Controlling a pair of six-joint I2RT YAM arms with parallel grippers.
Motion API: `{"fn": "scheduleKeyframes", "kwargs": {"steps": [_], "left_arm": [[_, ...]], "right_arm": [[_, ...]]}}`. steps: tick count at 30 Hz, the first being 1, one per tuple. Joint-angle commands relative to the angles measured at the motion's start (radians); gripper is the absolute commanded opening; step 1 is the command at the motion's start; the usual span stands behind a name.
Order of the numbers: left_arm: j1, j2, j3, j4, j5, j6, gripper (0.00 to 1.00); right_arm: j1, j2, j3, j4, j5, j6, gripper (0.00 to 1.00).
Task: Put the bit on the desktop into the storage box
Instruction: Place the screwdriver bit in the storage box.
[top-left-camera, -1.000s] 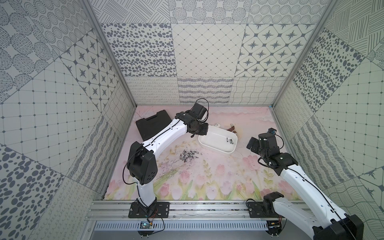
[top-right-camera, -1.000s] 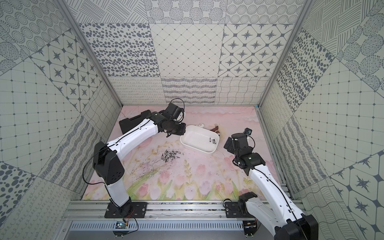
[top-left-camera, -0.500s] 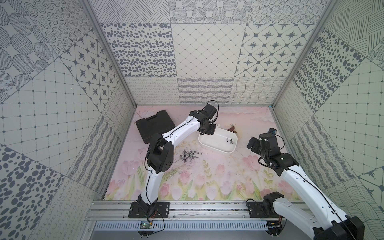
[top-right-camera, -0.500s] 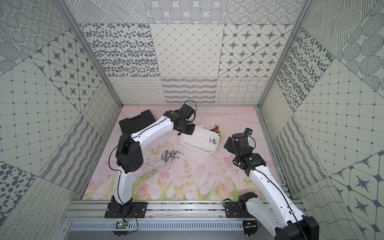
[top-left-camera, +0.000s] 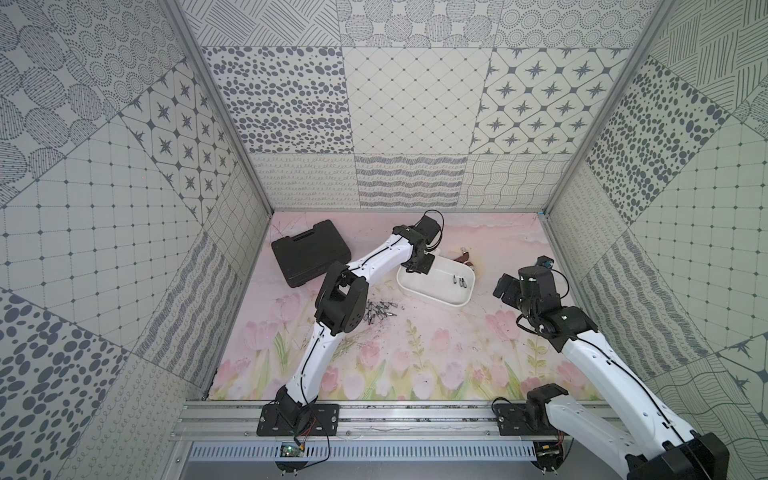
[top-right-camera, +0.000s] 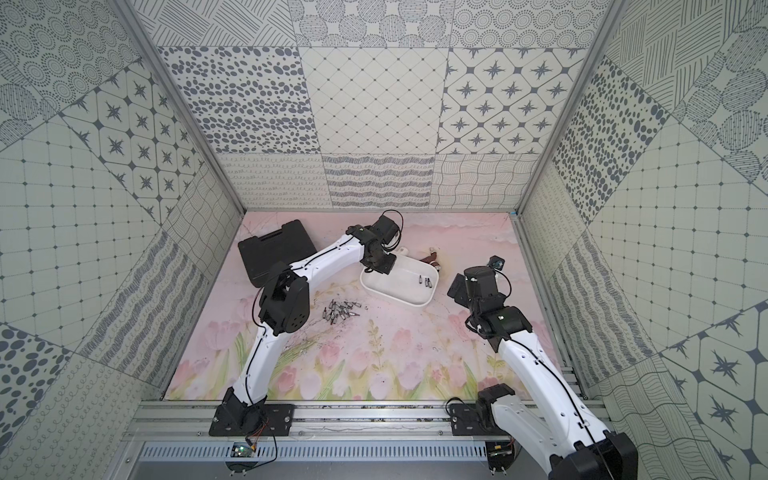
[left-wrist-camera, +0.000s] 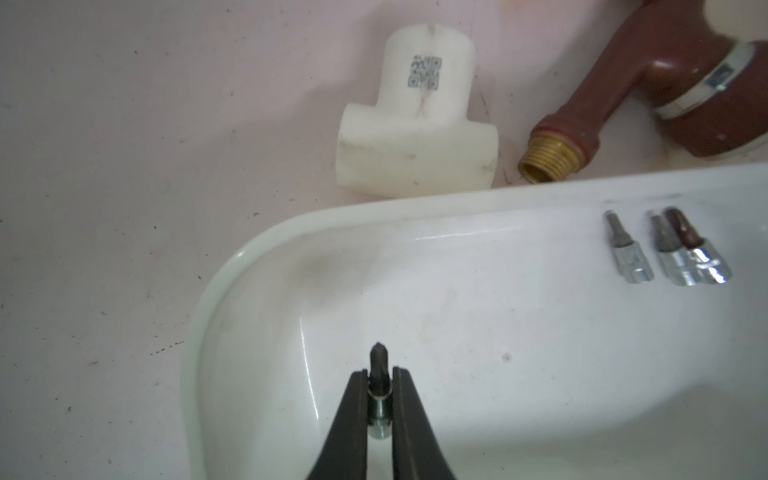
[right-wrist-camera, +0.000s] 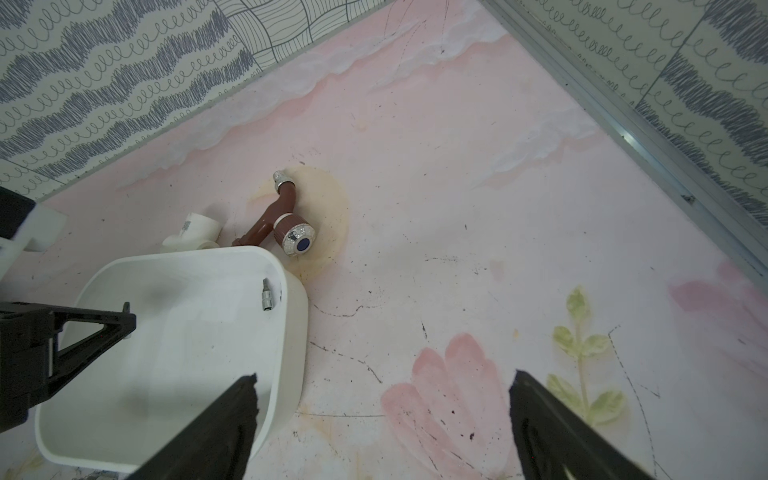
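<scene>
The bare bottom by the storage box's end is below my gripper. I should next move my left gripper down into the storage box (top-left-camera: 436, 300) and release the bit.
My left gripper (left-wrist-camera: 379, 374) is shut on a small bit (left-wrist-camera: 378, 359), dark tip forward, chrome base between the pads. It hangs over the left end of the white storage box (left-wrist-camera: 249, 249), just inside the rim; in both top views it sits at that end (top-left-camera: 419, 266) (top-right-camera: 376, 266). Three bits (left-wrist-camera: 629, 257) lie at the box's far end (top-left-camera: 459, 280). Several more bits (top-left-camera: 380, 311) (top-right-camera: 343, 311) lie piled on the flowered desktop (top-left-camera: 415, 353) in front of the box (top-left-camera: 436, 300). My right gripper (right-wrist-camera: 384, 390) stands open and empty over the desktop, right of the box (right-wrist-camera: 286, 353).
A black tool case (top-left-camera: 309, 253) lies at the back left. Just behind the box lie a white pipe tee (left-wrist-camera: 399, 137) and a brown tap (right-wrist-camera: 286, 224). Patterned walls close in the back and both sides.
My left arm has swung right, carrying the shut gripper from the box's left side to over its left end. The right arm has not moved.
</scene>
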Motion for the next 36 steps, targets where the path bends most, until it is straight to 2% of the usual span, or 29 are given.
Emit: {"fn": "scheduleKeyframes", "kwargs": {"steps": [1,24,31,36], "left_arm": [[0.001,0.044,0.044,-0.058,-0.069,0.046,0.02],[0.003,0.096,0.083,-0.040,-0.113,0.058,0.04],[0.003,0.096,0.085,-0.036,-0.115,0.060,0.11],[0.003,0.076,0.085,-0.044,-0.119,0.057,0.19]], "right_arm": [[-0.005,-0.014,-0.001,0.036,-0.007,0.012,0.97],[-0.007,-0.007,-0.009,0.036,-0.016,0.015,0.97],[-0.007,-0.008,-0.012,0.036,-0.018,0.012,0.97],[-0.007,-0.008,-0.016,0.036,-0.022,0.010,0.97]]}}
